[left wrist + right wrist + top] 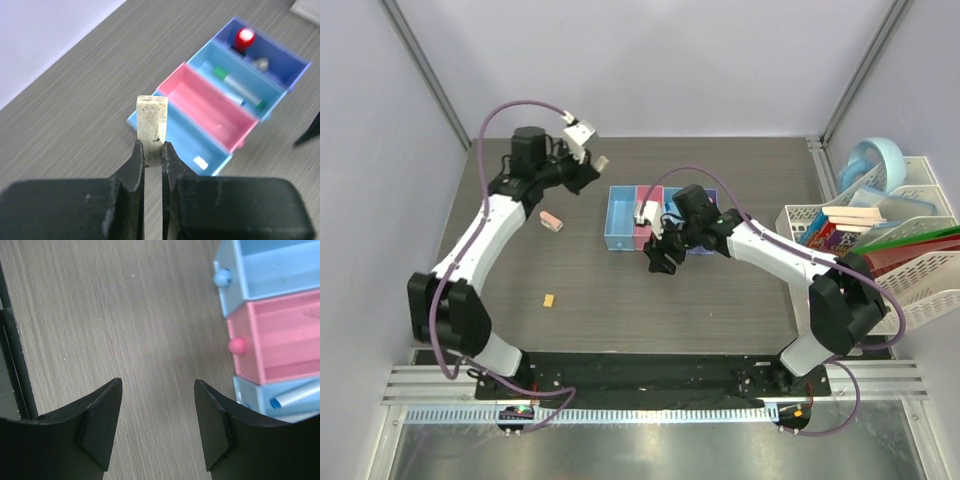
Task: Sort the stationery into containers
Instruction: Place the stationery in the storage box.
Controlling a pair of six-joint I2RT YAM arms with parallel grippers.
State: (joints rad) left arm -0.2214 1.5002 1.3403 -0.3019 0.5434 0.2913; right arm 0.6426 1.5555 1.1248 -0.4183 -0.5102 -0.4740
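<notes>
I should move my left gripper to the right in the top view, lower it over the pink bin and release the speckled block, because that bin is empty.
My left gripper is shut on a small white speckled block and holds it in the air, back left of the bins; the block also shows in the top view. The four joined bins stand mid-table. In the left wrist view the near light blue bin and the pink bin look empty. The third bin holds a white pen, and the dark blue bin holds the red-capped bottle. A pink eraser and a tan block lie on the table. My right gripper is open and empty, in front of the bins.
A white rack with books and folders stands at the right edge, with a light blue round object behind it. The table is dark wood grain. Walls close off the back and sides.
</notes>
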